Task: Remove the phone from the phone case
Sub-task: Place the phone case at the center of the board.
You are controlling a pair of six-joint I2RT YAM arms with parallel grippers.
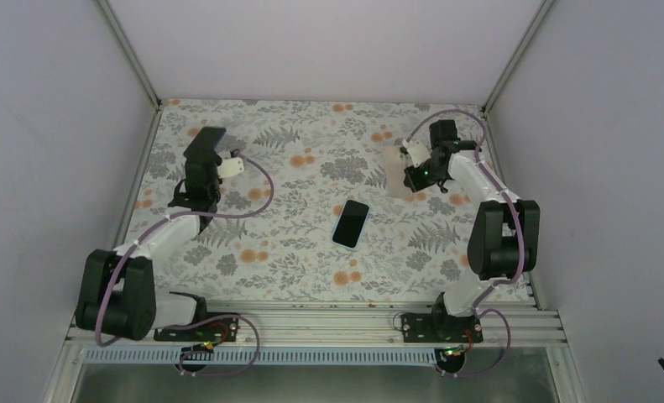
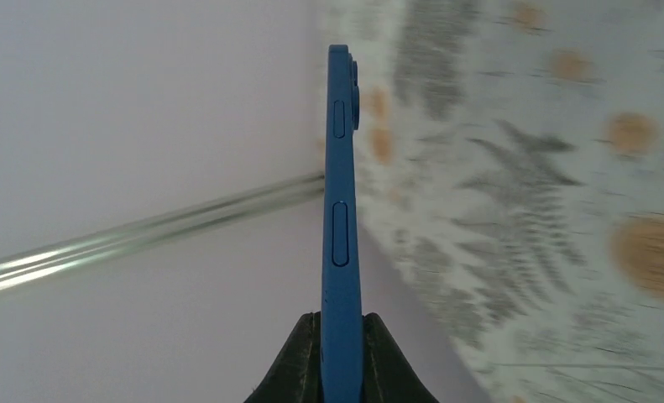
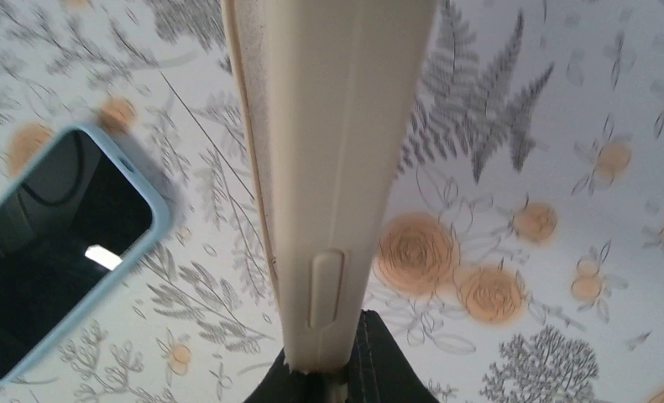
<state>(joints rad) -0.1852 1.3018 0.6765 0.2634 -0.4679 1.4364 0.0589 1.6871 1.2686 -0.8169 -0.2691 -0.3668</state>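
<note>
My right gripper lowers the cream phone case next, then sets it beside the phone (image 1: 351,223) where the mat is empty.
A phone (image 1: 351,223) in a light-blue case lies screen up in the middle of the floral mat, with neither gripper touching it. It also shows at the left of the right wrist view, as the phone (image 3: 55,252). My left gripper (image 2: 342,336) is shut on a dark blue phone case (image 2: 340,193), held edge-on above the far left of the mat (image 1: 210,138). My right gripper (image 3: 337,361) is shut on a cream phone case (image 3: 332,159), held upright at the far right (image 1: 394,170). I cannot tell whether either held case has a phone inside.
The floral mat (image 1: 295,252) covers the table. White walls with metal corner posts (image 1: 135,59) close in the left, back and right sides. Both arm bases sit on the rail (image 1: 311,323) at the near edge.
</note>
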